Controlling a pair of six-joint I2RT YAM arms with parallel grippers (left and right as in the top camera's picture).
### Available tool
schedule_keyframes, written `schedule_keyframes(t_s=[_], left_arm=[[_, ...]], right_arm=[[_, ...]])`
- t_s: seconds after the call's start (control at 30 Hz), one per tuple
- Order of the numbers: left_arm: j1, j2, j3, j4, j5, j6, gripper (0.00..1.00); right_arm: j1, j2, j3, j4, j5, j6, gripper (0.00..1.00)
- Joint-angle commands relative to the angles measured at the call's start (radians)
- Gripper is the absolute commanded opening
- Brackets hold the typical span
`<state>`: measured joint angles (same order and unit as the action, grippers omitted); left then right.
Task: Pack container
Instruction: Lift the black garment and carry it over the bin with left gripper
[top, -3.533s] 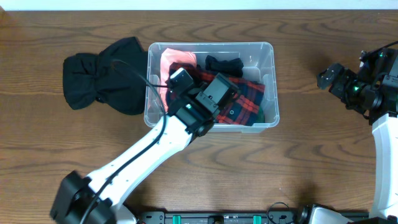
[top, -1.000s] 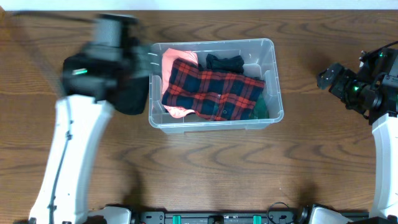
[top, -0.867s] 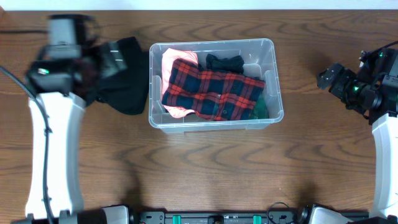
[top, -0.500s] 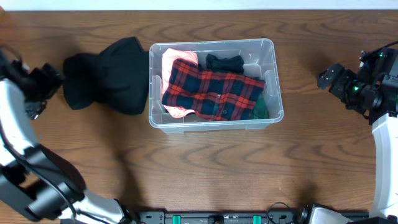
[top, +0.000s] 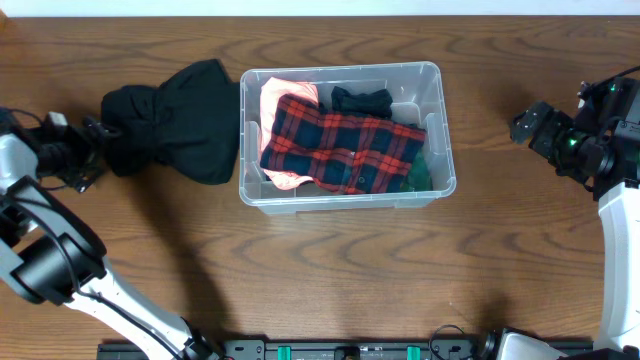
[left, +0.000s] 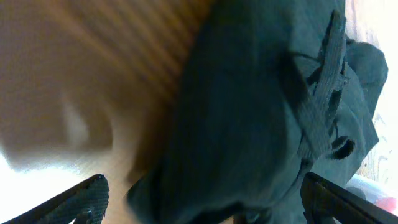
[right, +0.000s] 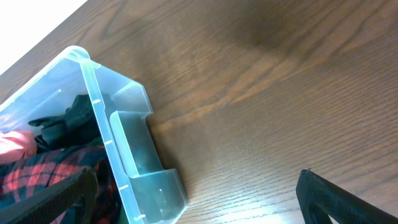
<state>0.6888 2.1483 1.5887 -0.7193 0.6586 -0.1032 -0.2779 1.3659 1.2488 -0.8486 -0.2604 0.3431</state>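
The black garment's bunched end away from the container lies between the left gripper's open fingers, so the left gripper needs to move down onto that end and close on it.
The container (top: 447, 130), a clear plastic bin, stands mid-table. It holds a red and navy plaid shirt (top: 345, 150), a pink garment (top: 275, 100), a black item (top: 360, 100) and something green (top: 420, 176). A black garment (top: 170, 125) lies on the table against its left wall. My left gripper (top: 93, 152) is at the garment's left end, open. In the left wrist view the black garment (left: 267, 106) fills the space ahead of the left gripper (left: 205, 205). My right gripper (top: 528, 128) hovers open to the right of the bin, nothing in it. The right wrist view shows the container's corner (right: 124, 155).
Bare wood table (top: 330, 270) stretches in front of the bin and between it and the right arm. The left arm's base link (top: 45, 275) rises at the lower left. The table's far edge (top: 320, 12) runs just behind the bin.
My left arm swung away from over the bin to the table's far left, and its open gripper has now come up to the black garment's left end. The right arm has not moved.
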Motion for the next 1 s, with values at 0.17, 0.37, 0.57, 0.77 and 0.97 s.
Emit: schedule_keyframes(t_s=[0.17,0.37,0.57,0.77,0.97], left_arm=[[-0.093,0.023,-0.005,0.028,-0.128,0.024,0.67],[-0.099,0.001,-0.003,-0.015,-0.117,0.020,0.20],[-0.105,-0.164,0.031,-0.142,-0.116,0.021,0.06],[-0.151,-0.513,0.034,-0.246,-0.049,0.008,0.06],[-0.295,-0.841,0.040,-0.262,-0.046,-0.103,0.06]], right_arm=[[-0.010,0.002,0.002,-0.002,0.002,-0.019,0.99],[-0.010,0.002,0.002,-0.001,0.002,-0.019,0.99],[-0.010,0.002,0.002,-0.001,0.002,-0.019,0.99],[-0.010,0.002,0.002,-0.002,0.002,-0.019,0.99],[-0.010,0.002,0.002,-0.002,0.002,-0.019,0.99]])
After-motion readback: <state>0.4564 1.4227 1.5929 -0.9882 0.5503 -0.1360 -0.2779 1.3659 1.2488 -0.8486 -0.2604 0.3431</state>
